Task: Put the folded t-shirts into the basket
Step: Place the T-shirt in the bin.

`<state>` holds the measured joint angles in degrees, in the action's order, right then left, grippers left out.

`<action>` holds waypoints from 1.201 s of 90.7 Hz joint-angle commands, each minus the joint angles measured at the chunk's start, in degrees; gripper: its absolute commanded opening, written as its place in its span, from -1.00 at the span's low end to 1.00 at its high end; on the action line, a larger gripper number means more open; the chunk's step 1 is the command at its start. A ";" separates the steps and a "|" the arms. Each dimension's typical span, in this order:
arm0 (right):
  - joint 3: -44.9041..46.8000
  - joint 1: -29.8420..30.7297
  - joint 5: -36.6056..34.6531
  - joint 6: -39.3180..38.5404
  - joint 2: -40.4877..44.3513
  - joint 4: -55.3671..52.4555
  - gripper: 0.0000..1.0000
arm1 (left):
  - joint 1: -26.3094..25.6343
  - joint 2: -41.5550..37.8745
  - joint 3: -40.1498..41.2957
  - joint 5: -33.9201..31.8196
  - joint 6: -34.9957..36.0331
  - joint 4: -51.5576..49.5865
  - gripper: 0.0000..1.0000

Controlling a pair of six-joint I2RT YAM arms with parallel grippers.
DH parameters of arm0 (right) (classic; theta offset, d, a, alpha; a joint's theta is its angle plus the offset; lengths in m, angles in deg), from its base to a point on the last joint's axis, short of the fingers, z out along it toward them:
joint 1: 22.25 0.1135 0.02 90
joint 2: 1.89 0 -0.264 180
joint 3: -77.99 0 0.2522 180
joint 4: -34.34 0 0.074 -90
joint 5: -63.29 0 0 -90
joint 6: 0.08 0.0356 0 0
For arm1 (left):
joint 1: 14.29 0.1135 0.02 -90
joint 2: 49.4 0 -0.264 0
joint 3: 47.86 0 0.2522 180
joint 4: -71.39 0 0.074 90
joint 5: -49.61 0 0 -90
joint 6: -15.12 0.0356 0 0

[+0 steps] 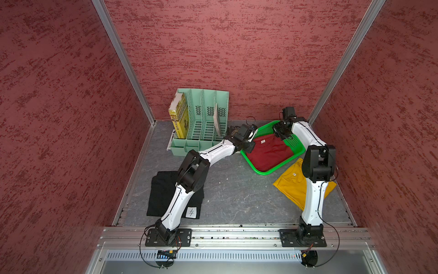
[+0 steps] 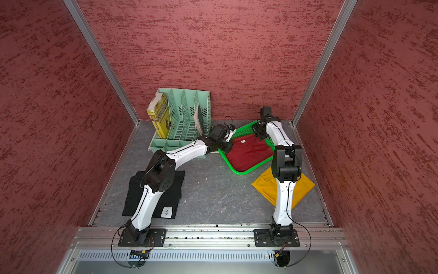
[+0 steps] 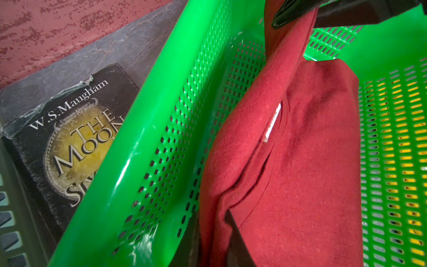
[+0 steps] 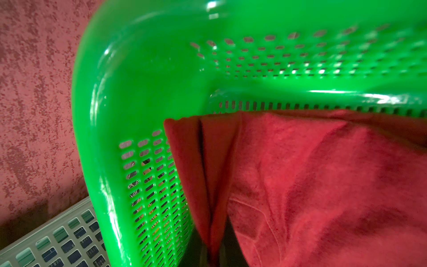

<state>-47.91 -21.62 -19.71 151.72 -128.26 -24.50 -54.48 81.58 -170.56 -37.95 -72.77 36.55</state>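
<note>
The pinched cloth is still raised, so my right gripper will next lower toward the bottom at the basket's far corner (image 4: 218, 103) and release the shirt's far edge.
The dark red t-shirt (image 1: 270, 154) (image 2: 248, 154) lies inside the bright green basket (image 1: 272, 171) (image 2: 239, 172) at the back right. At the basket's left side, my left gripper (image 1: 250, 147) (image 3: 211, 212) has a fold of the red cloth between its fingers. My right gripper (image 1: 283, 137) (image 4: 213, 231) is shut on the shirt's far edge, seen pinching it in the left wrist view too (image 3: 288, 16). The mustard yellow t-shirt (image 1: 291, 187) lies flat just in front of the basket, partly under my right arm. The black t-shirt (image 1: 163, 197) with its white patch (image 1: 191, 211) lies front left under my left arm.
A mint-green file organizer (image 1: 203, 118) holding a yellow book (image 1: 179, 116) stands against the back wall, left of the basket. A black paperback (image 3: 76, 138) lies between organizer and basket. Red walls close in three sides; a metal rail (image 1: 237, 234) runs along the front.
</note>
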 commanded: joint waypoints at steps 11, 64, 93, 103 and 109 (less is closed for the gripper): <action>0.31 -0.44 -2.64 1.21 -0.77 2.13 -0.87 | 0.64 4.57 -2.13 -0.34 0.01 -5.20 -0.61; 2.56 -0.30 -0.21 2.32 -0.93 4.60 -0.56 | -0.59 4.16 -3.98 -2.01 1.72 -6.87 -0.25; 6.94 -0.33 -1.02 2.15 8.22 7.63 -0.26 | -2.11 -5.14 0.62 -3.68 3.42 -2.11 -0.09; 9.45 -0.33 -2.17 1.92 12.48 8.34 -0.25 | -2.83 -8.76 1.58 -6.54 4.66 -1.60 -0.02; 11.13 -0.35 -2.74 1.56 14.86 8.94 -0.19 | -3.25 -11.19 2.51 -7.48 5.31 -1.17 0.05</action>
<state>-38.77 -21.71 -20.38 153.99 -118.38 -17.96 -57.04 76.64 -169.03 -42.56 -69.23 32.81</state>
